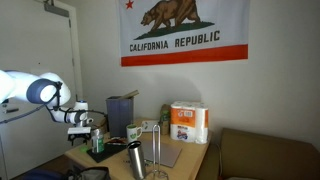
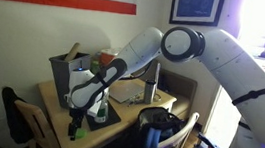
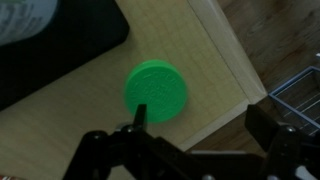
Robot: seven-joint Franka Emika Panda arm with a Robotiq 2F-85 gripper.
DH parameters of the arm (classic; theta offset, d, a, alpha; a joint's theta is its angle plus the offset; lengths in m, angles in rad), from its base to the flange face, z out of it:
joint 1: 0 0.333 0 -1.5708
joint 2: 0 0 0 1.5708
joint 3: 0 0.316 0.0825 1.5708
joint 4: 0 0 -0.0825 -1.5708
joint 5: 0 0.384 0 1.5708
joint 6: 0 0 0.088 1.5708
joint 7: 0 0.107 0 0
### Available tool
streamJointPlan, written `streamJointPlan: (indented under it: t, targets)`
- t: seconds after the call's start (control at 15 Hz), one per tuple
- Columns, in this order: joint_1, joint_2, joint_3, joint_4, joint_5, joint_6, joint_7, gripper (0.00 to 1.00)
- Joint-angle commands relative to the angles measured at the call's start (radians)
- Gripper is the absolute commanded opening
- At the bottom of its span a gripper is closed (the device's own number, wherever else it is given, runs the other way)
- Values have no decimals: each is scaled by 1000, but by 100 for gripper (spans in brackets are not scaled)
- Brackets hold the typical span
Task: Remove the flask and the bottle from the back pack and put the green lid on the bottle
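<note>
One finger still overlaps the lid's rim, so my gripper shifts to the left in the wrist view next and lowers around the green lid (image 3: pixel 156 91).
In the wrist view the green lid (image 3: pixel 155 90) lies flat on the light wooden table (image 3: pixel 90 140), near its edge. My gripper (image 3: pixel 203 120) hangs above it, open and empty. Its left fingertip (image 3: pixel 138 116) overlaps the lid's near rim, so the lid sits off-centre, toward the left end of the gap. The greenish translucent bottle (image 1: pixel 97 141) stands on a black pad (image 3: pixel 60 50), just beside the gripper (image 1: pixel 77 128). The silver flask (image 1: pixel 135 160) stands upright nearer the table's front. The black back pack (image 2: pixel 159 120) rests low beside the table.
A white-and-green mug (image 1: pixel 133 132), a grey box (image 1: pixel 120 114), a pack of paper rolls (image 1: pixel 188 122) and a wire stand (image 1: pixel 160 148) share the table. A chair (image 2: pixel 17 116) stands at the table's side. A brown couch (image 1: pixel 265 155) is next to the table.
</note>
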Motion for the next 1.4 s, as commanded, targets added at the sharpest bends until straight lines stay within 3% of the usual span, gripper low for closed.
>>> streamJointPlan:
  t: [0.0,0.4,0.47,0.53,0.8,1.33]
  targets:
    - [40,22,-49,16,-59,51,6,100]
    - [72,33,-101,26,-140,69,14,100]
    - [72,35,-101,26,-144,63,12,75]
    - [71,34,-99,25,-143,56,11,74]
    - [70,34,-94,21,-140,48,11,42]
    - [51,4,-71,29,-99,-49,8,40]
